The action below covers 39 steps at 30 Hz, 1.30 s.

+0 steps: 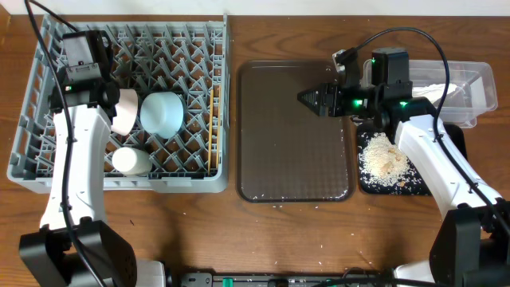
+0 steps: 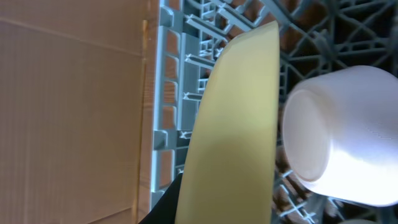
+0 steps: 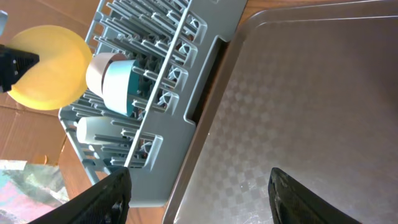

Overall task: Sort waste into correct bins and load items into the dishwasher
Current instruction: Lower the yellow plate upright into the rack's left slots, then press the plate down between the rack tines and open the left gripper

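The dish rack's wires beside the white bowl are below the yellow plate [image 2: 239, 124]. My left gripper will lower the plate edge-first next, then let go of it.
The grey dish rack [image 1: 32, 151] holds a white bowl [image 1: 123, 110], a light blue bowl [image 1: 162, 112], a small white cup [image 1: 130, 160] and chopsticks [image 1: 212, 119] along its right side. My left gripper [image 1: 80, 76] is over the rack's far left part, shut on the yellow plate [image 2: 239, 124], held on edge next to the white bowl [image 2: 336, 143]. The plate also shows in the right wrist view [image 3: 50, 68]. My right gripper [image 1: 315, 100] is open and empty above the brown tray. Rice crumbs [image 1: 384, 155] lie in the black tray [image 1: 362, 183]. Crumpled white paper [image 1: 434, 89] lies in the clear tub [image 1: 478, 76]. The snack wrapper shows at the lower left of the right wrist view.
The dark brown serving tray [image 1: 291, 159] lies between the rack and the bins, under my right gripper [image 3: 199, 199]. A few crumbs lie on the wooden table in front of it. Brown cardboard [image 2: 68, 112] lies beyond the rack's left edge.
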Available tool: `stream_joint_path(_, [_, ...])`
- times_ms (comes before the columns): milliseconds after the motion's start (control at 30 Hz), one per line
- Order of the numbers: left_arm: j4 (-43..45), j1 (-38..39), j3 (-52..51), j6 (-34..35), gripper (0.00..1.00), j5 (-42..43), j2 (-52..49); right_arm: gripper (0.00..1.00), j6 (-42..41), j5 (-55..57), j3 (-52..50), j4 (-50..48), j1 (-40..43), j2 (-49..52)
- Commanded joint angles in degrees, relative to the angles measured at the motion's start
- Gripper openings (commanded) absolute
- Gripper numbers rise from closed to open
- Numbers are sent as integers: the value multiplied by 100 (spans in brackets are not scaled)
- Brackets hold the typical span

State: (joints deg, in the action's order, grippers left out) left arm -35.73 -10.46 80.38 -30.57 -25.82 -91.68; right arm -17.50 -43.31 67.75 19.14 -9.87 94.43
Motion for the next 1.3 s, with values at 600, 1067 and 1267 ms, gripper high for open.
stream_joint_path(600, [-37,-229,-66,229,8,973,-284,69,42,133,7,83,-70,-120])
stream_joint_path(1067, [-20,-258,-66,271,52,975,-262,69,44,151,7,83,-70,-120])
stream_joint_path(1267, [4,-260,-66,476,54,975,-201,70,44,155,7,83,-70,-120])
